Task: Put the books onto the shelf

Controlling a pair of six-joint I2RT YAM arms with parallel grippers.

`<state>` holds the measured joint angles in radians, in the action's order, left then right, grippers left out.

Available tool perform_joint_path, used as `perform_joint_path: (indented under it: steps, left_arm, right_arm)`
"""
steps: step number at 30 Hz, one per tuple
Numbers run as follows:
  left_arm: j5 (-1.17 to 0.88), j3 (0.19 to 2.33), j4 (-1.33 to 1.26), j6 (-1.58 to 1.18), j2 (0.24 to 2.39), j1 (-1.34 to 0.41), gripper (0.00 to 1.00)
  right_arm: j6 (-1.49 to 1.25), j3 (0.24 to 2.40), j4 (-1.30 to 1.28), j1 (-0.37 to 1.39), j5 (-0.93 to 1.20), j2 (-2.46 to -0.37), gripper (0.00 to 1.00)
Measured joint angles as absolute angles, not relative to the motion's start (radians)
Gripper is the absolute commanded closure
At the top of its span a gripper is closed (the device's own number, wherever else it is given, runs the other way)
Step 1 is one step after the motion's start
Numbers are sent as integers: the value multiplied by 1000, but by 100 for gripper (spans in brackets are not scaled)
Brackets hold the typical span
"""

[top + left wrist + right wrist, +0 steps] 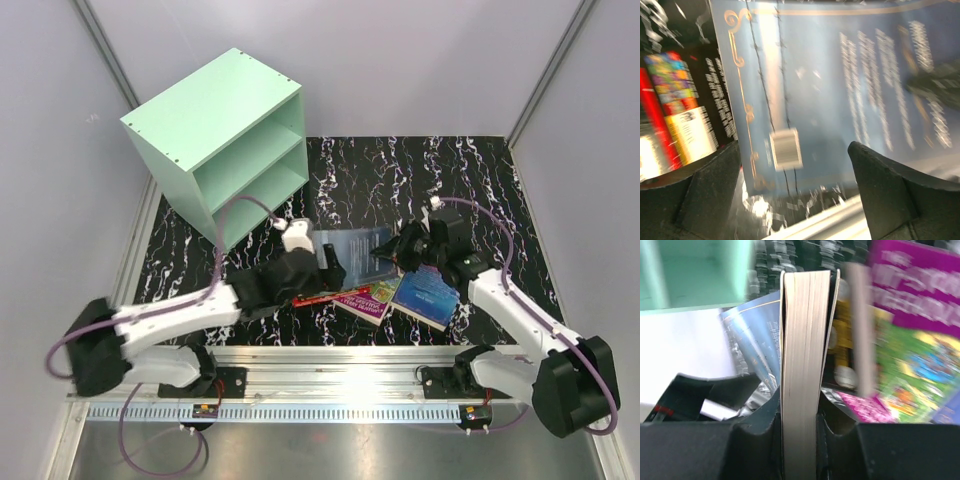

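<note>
My right gripper should lift the book outward while turning toward the shelf. Then it should slide the book into the far end of the shelf's empty upper section.
The mint-green shelf point(215, 140) stands at the back left, its open compartments facing right. My right gripper point(402, 250) point(800, 425) is shut on a dark navy book point(355, 248), held roughly flat, back cover up, its pale page block point(800, 350) clamped between both fingers. My left gripper point(322, 258) point(795, 170) is open just left of that book. The book's blue back cover point(840, 85), with gold trim and a barcode, fills the gap beyond its fingers. A red book point(318, 297), a purple-and-green book point(368, 300) point(910, 340) and a blue book point(428, 292) lie flat near the front.
The tabletop point(450, 180) is black with white marbling. A metal rail point(340, 365) runs along the near edge by the arm bases. Pale walls enclose the sides and back.
</note>
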<state>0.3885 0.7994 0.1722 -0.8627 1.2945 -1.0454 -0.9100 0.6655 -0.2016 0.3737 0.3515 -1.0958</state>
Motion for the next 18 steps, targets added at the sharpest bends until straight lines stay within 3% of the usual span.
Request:
perform_joint_path:
  steps: [10,18]
  left_arm:
    - [551,866,527,-872,701,-1068,4]
    - [589,860,795,-929,562,-1068,6]
  right_arm:
    - [-962,979,-15,374,411,-1298,100]
    - [-1056,1216,109,424,412,-1568,100]
